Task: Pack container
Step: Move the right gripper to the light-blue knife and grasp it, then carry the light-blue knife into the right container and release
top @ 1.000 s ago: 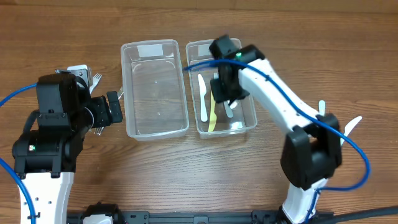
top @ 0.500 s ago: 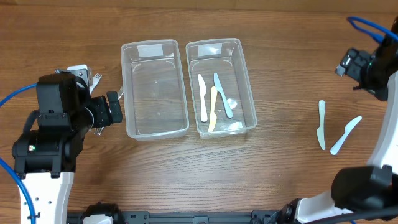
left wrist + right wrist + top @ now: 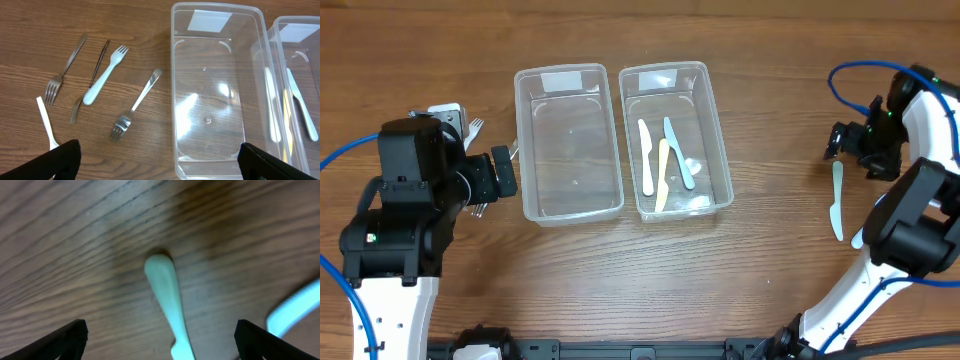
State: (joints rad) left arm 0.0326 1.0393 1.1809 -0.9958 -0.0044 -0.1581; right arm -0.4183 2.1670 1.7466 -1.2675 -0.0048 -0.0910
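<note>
My right gripper needs to go down next onto the pale green knife's handle end (image 3: 837, 168) (image 3: 162, 270) and close there, because that end is below it, between its open fingers.
Two clear plastic containers stand side by side. The left container (image 3: 570, 145) (image 3: 210, 90) is empty; the right container (image 3: 675, 140) holds a white, a yellow and a light blue plastic knife (image 3: 663, 165). A pale green knife (image 3: 836, 200) (image 3: 167, 295) lies on the table at the far right. My right gripper (image 3: 842, 142) (image 3: 161, 340) hovers open just over its handle end, touching nothing. A light blue knife (image 3: 295, 305) lies beside it. My left gripper (image 3: 505, 172) (image 3: 160, 165) is open and holds nothing, between the forks and the empty container.
Several forks lie left of the containers: metal ones (image 3: 65, 67) (image 3: 137, 105), a thin one (image 3: 90, 82) and a white plastic fork (image 3: 105, 75) (image 3: 475, 127). A white plastic handle (image 3: 46, 122) lies by the left finger. The right arm's base stands at the front right.
The right gripper opened and left the light blue knife in the right container, then swung to the table's far right, above the pale green knife. The left arm stayed still.
</note>
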